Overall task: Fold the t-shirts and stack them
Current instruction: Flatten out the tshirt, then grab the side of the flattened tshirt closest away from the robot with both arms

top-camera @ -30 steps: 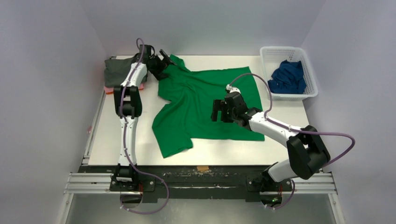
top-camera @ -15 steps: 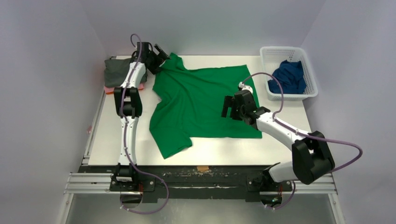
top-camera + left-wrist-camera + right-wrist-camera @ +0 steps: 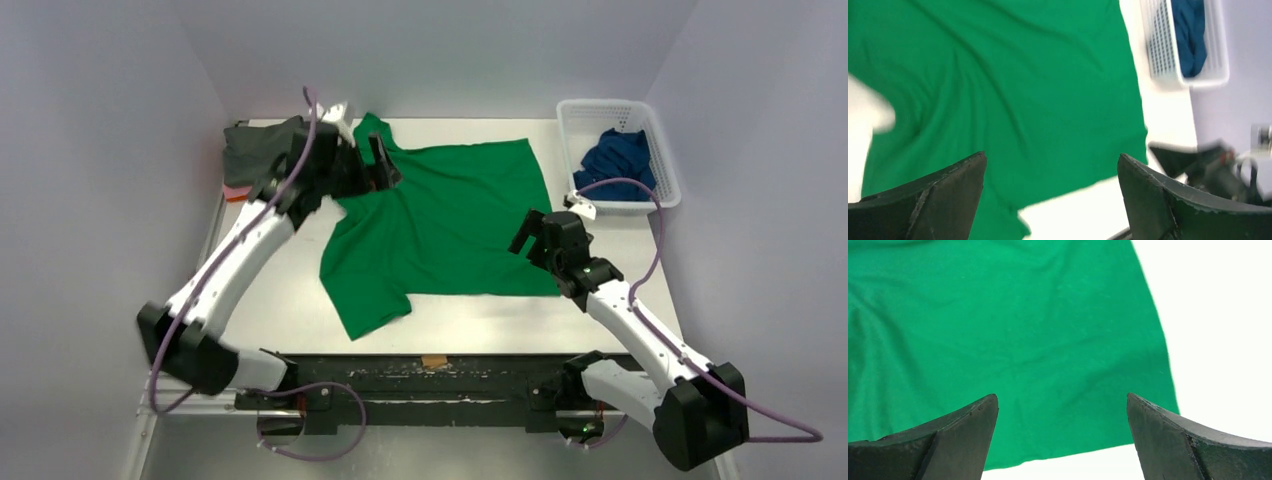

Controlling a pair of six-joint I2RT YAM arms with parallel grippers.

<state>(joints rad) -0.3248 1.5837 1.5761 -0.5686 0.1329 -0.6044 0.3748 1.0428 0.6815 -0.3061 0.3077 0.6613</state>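
My left gripper will move back and down next onto the sleeve's collar-side edge near the sleeve's end (image 3: 346,323), because the t-shirt's near sleeve sticks out toward the black bar.
A bright green t-shirt (image 3: 440,225) lies spread on the white table, collar to the left, and shows in the left wrist view (image 3: 998,90) and the right wrist view (image 3: 1008,340). My left gripper (image 3: 385,165) is open and empty above the shirt's far-left shoulder. My right gripper (image 3: 528,235) is open and empty over the shirt's right hem. A folded dark grey t-shirt (image 3: 250,150) lies at the far left on a pink one (image 3: 233,191). A royal blue t-shirt (image 3: 615,165) lies in the basket.
A white lattice basket (image 3: 660,195) stands at the far right; it also shows in the left wrist view (image 3: 1163,50). Grey walls close in both sides and the back. The black rail runs along the table's near edge (image 3: 430,365).
Both arms have drawn back from the green shirt. The left gripper moved right and up; the right gripper moved right to the hem. The shirt now lies flatter.
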